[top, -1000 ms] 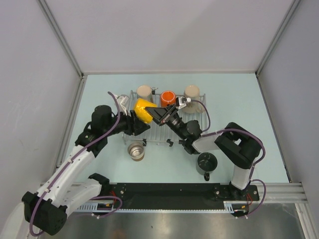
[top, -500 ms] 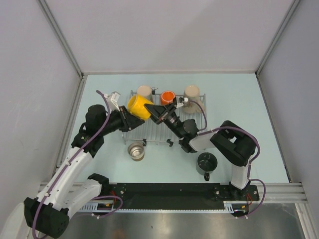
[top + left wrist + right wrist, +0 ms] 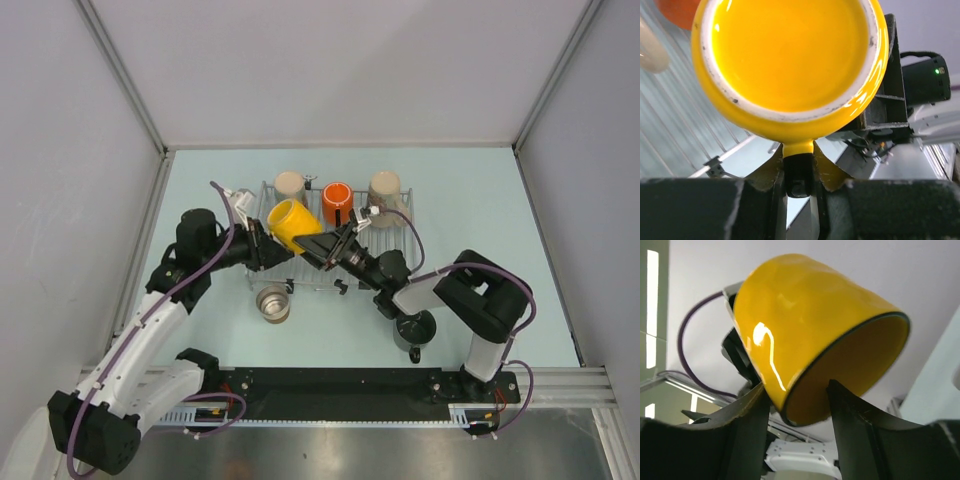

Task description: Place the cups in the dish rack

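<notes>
Next, my left gripper lowers the mug across onto the rack's empty near corner (image 3: pixel 391 241), below it and to its right in the top view, and releases.
The yellow mug (image 3: pixel 290 222) hangs tilted above the left part of the dish rack (image 3: pixel 385 235). My left gripper (image 3: pixel 268 245) is shut on its handle (image 3: pixel 798 150); the mug's base (image 3: pixel 790 55) fills the left wrist view. My right gripper (image 3: pixel 318 243) is open, one finger (image 3: pixel 747 430) outside the mug's wall (image 3: pixel 810 325) and the other (image 3: pixel 855 430) inside the rim. Two beige mugs (image 3: pixel 290 184) (image 3: pixel 385 187) and the orange mug (image 3: pixel 337 200) stand at the rack's far edge. The steel cup (image 3: pixel 272 302) and the dark grey mug (image 3: pixel 414 328) stand on the table.
The rack's wires (image 3: pixel 680 115) lie under the mug in the left wrist view. The steel cup is just in front of the rack's left corner. The dark grey mug sits under my right arm's forearm. Enclosure walls ring the table.
The yellow mug swung a little left, then back right over the rack. My right gripper opened and now straddles the yellow mug's rim.
</notes>
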